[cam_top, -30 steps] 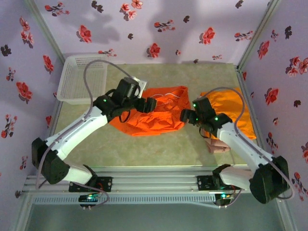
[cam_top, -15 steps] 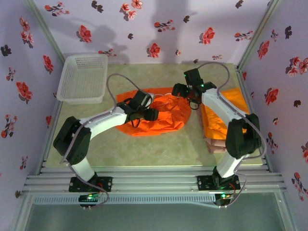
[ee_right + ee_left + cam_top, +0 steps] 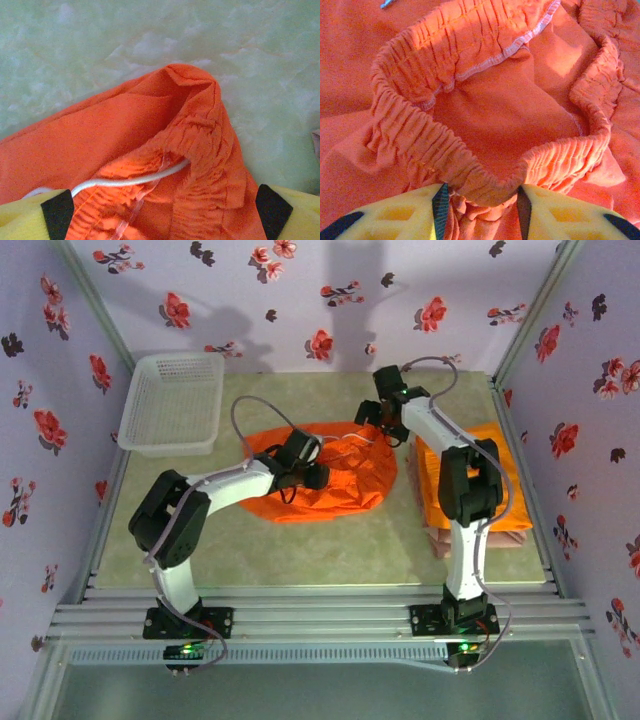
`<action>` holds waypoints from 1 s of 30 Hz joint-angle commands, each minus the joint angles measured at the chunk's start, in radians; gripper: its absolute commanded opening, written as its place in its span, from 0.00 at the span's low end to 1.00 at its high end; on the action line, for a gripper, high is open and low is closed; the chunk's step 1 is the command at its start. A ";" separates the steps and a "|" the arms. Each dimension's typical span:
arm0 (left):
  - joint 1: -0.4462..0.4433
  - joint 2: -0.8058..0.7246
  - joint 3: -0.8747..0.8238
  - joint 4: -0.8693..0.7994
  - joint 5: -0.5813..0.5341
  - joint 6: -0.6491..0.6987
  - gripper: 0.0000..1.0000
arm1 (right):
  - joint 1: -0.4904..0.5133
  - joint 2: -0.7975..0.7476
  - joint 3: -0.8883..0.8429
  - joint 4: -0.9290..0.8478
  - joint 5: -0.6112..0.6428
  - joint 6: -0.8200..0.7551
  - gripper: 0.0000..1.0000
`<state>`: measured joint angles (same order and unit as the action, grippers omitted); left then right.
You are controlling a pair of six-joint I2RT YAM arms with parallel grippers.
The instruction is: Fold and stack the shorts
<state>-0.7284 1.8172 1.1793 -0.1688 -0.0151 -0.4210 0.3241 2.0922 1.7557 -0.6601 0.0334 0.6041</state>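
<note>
Next, my right gripper lowers onto the gathered waistband by the shorts' far corner (image 3: 377, 431) (image 3: 192, 187) and closes its open fingers, since that cloth lies just below and between them.
Crumpled bright orange shorts (image 3: 335, 480) lie mid-table. My left gripper (image 3: 318, 477) sits on their left part. In the left wrist view it (image 3: 480, 205) is shut on a bunched fold of the elastic waistband (image 3: 485, 187), which touches both pads. My right gripper (image 3: 372, 425) hovers at the far right corner of the same shorts. It (image 3: 165, 210) is open wide, with the waistband corner (image 3: 200, 130) and a white drawstring (image 3: 130, 181) between its fingers. At the right, folded orange shorts (image 3: 500, 480) rest on folded pink-beige shorts (image 3: 480, 540).
A white mesh basket (image 3: 172, 400) stands at the far left corner. Floral walls close in the table on three sides. Bare tabletop (image 3: 330, 550) lies between the shorts and the arm bases.
My right gripper has swung from the near right side of the crumpled shorts to their far corner. The left jaws have narrowed onto the waistband, and the left arm has folded in closer.
</note>
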 commanded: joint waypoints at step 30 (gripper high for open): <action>0.052 -0.321 -0.043 0.002 -0.057 0.079 0.00 | -0.075 0.207 0.312 -0.012 -0.211 0.120 0.00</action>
<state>-0.7082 1.6028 1.1126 -0.1257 -0.0257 -0.4038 0.2546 2.2963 1.9869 -0.7048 -0.1272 0.7292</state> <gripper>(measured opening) 0.042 0.099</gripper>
